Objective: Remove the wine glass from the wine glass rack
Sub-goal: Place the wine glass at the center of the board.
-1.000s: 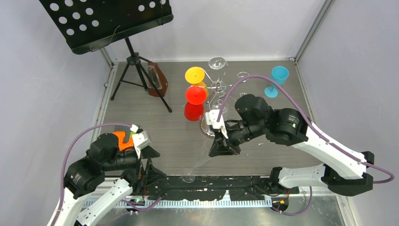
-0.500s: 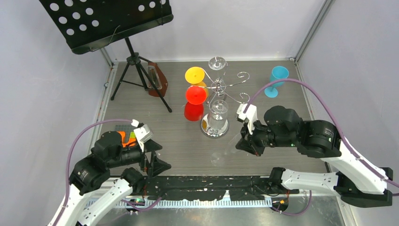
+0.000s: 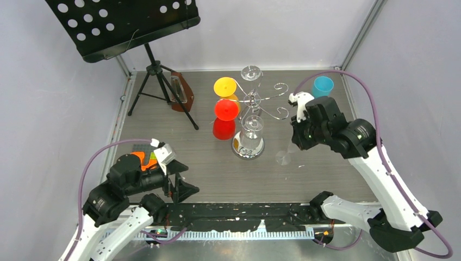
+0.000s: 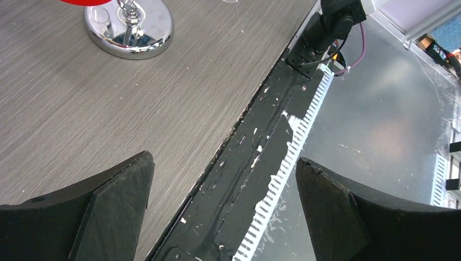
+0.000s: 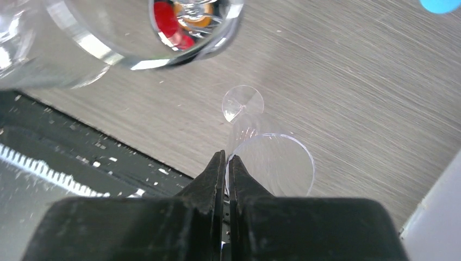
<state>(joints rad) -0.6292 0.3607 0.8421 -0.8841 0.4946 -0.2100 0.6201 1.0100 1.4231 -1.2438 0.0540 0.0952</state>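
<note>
I should move my right gripper outward and down to release the clear glass, since the bare tabletop near the blue glass (image 5: 410,91) is below it and farther outward.
The chrome wine glass rack (image 3: 254,100) stands mid-table on its round mirror base (image 4: 129,27), with yellow, red and clear glasses hanging from its arms. To its right, my right gripper (image 3: 294,143) (image 5: 227,157) is shut on the rim of a clear wine glass (image 5: 272,163). That glass is off the rack, its foot (image 3: 284,157) pointing down toward the table. Another clear glass (image 5: 141,32) still hangs on the rack close by. My left gripper (image 3: 182,184) (image 4: 223,201) stands open over the table's near edge, holding nothing.
A black music stand (image 3: 122,24) on a tripod occupies the back left, with a brown holder (image 3: 182,92) beside it. A blue glass (image 3: 322,87) stands at the back right, behind my right arm. An orange object (image 3: 142,160) lies under the left arm.
My right arm has swung from in front of the rack to its right and farther back, carrying the clear glass. The left arm barely moved.
</note>
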